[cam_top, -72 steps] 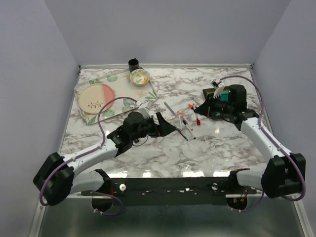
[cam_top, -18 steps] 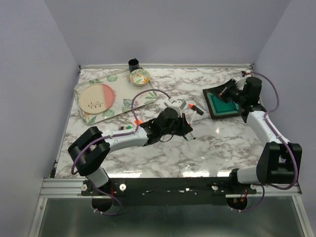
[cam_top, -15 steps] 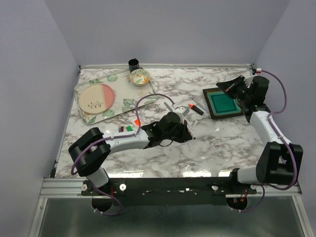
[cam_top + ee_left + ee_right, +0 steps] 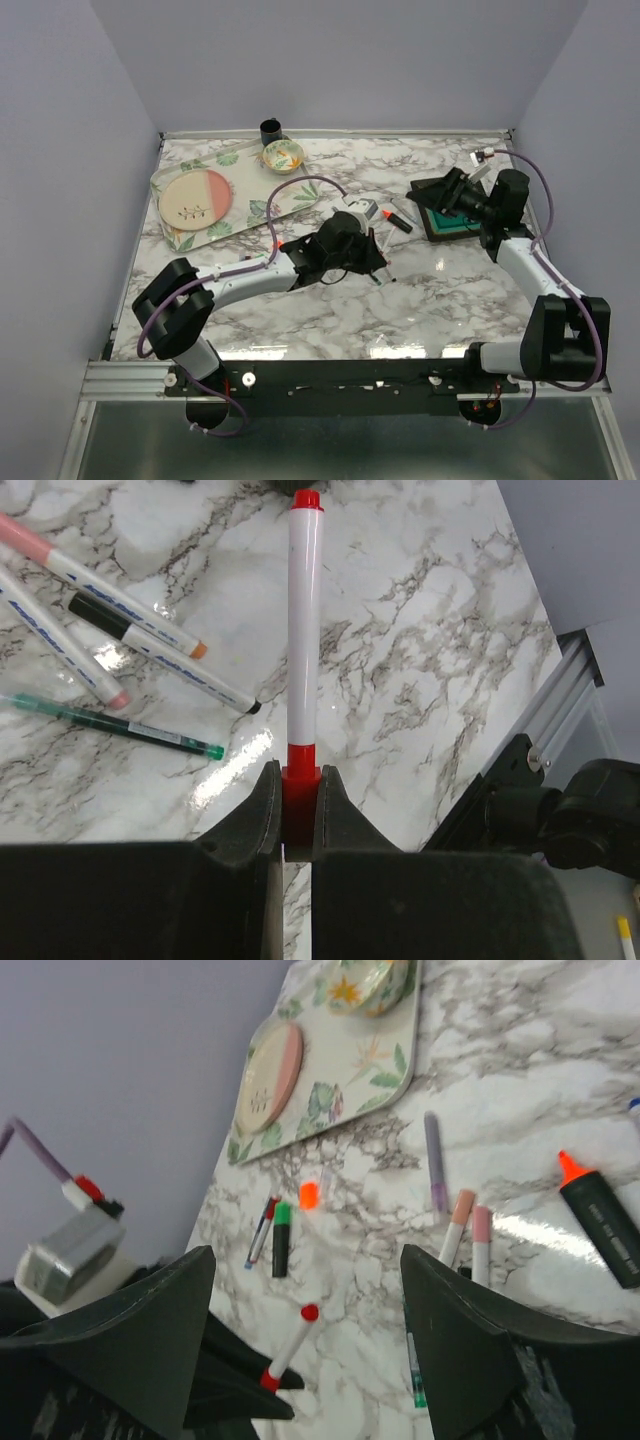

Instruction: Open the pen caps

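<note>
The spot over marble beside the orange cap (image 4: 309, 1194) is clear, so once the white pen is pulled out of its red cap, my left gripper should swing left in the top view and down there, releasing the red cap.
My left gripper (image 4: 300, 777) is shut on the wide red end of a white pen (image 4: 304, 630), which sticks straight out from the jaws and ends in a small red tip. In the top view this gripper (image 4: 370, 256) hangs over the loose pens (image 4: 380, 272) at mid-table. My right gripper (image 4: 305, 1260) is open and empty, held above the table and facing that pen (image 4: 290, 1342). It (image 4: 432, 196) hovers at the left edge of a black-framed teal tray (image 4: 455, 222). A loose orange cap (image 4: 309, 1194) lies on the marble.
An uncapped orange-tipped black highlighter (image 4: 398, 218) lies left of the teal tray. A green-ended black highlighter (image 4: 281, 1240) and a thin red-and-blue pen (image 4: 262, 1230) lie near the orange cap. Purple (image 4: 433, 1160), pink (image 4: 481, 1240) and green (image 4: 120, 728) pens are scattered. The floral tray (image 4: 290, 200) with its plate and bowl stands back left.
My right gripper has opened and swung from the back right corner leftward and down over the teal tray. The left gripper moved right and down and closed on the pen.
</note>
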Robot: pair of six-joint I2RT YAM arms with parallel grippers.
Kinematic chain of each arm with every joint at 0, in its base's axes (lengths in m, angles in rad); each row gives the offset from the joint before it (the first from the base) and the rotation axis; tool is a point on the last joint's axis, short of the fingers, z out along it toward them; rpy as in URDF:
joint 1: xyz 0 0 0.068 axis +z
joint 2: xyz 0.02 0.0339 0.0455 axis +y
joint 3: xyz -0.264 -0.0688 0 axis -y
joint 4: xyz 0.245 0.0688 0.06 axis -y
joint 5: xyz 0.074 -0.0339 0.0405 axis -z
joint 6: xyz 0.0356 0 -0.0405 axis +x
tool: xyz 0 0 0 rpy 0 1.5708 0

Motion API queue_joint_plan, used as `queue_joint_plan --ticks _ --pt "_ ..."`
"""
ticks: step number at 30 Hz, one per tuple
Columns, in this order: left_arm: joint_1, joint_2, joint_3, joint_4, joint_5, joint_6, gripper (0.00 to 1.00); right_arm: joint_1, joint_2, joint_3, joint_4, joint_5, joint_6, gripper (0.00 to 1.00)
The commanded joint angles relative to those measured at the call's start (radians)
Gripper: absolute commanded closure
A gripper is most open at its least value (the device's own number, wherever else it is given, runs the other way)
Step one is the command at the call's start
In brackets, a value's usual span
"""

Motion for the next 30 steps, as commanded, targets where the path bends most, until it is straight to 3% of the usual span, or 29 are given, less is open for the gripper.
queue_joint_plan --ticks 1,8,13,15,16,17,20,24,30 --pt "0.02 0.004 0.081 0.019 -0.031 -0.01 1.0 0.055 -0.053 -0.058 -0.029 -0.109 -0.075 0.17" --pt "0.027 0.045 0.166 0.026 -0.032 -0.022 1.0 0.127 -0.066 -0.078 -0.063 0.007 0.029 0.27" --pt "0.029 0.083 0.219 0.014 -0.017 -0.025 1.0 0.153 -0.039 -0.078 -0.025 -0.005 0.113 0.34" --pt "0.029 0.102 0.236 0.014 -0.012 -0.027 1.0 0.158 -0.03 -0.079 0.009 -0.021 0.141 0.64" --pt "0.029 0.105 0.239 0.016 -0.005 -0.028 1.0 0.158 -0.023 -0.076 0.014 -0.028 0.159 0.87" --pt "0.029 0.111 0.239 0.02 0.003 -0.03 1.0 0.156 -0.016 -0.052 0.003 -0.029 0.158 0.99" --pt "0.029 0.103 0.197 0.028 0.041 -0.04 1.0 0.115 0.021 0.056 -0.051 0.015 0.144 0.99" --pt "0.026 0.051 0.073 0.039 0.074 -0.051 1.0 0.025 0.087 0.222 -0.072 0.188 0.146 0.99" --pt "0.026 -0.07 -0.099 0.025 0.075 -0.046 1.0 0.004 0.154 0.31 -0.046 0.28 0.178 0.99"
